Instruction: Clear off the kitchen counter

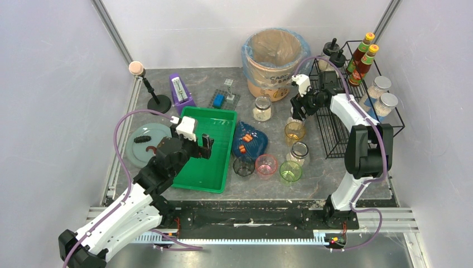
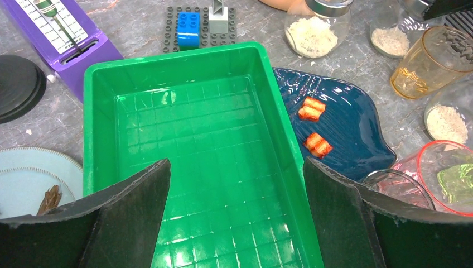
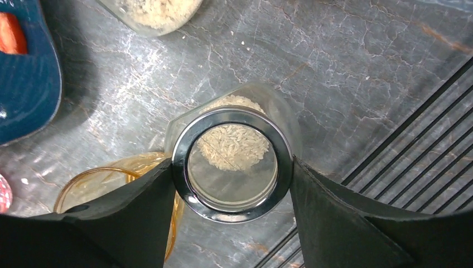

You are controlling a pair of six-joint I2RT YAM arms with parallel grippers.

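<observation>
My right gripper rises next, carries the jar outward over the black wire rack (image 1: 337, 137), lowers it beside the black-lidded jars and releases, since jars already stand there.
The kitchen counter (image 1: 334, 167) is a dark grey mottled top. On it, beside the black wire rack (image 1: 337, 137), stands a glass jar of rice (image 3: 231, 139) with a shiny metal rim. My right gripper (image 3: 231, 167) reaches down over the jar, and both black fingers press against the rim from left and right. In the top view the right gripper (image 1: 295, 111) hides that jar. My left gripper (image 2: 237, 167) hovers open over the empty green tray (image 2: 195, 128), with nothing between its fingers.
An amber cup (image 1: 294, 132) stands close beside the gripped jar. Also there: a blue plate (image 1: 254, 142) with orange pieces, two more jars (image 1: 262, 109) (image 1: 299, 152), pink (image 1: 266, 165), green (image 1: 290, 171) and clear (image 1: 244, 166) cups, a lined bin (image 1: 273, 56), a grey plate (image 1: 142, 145).
</observation>
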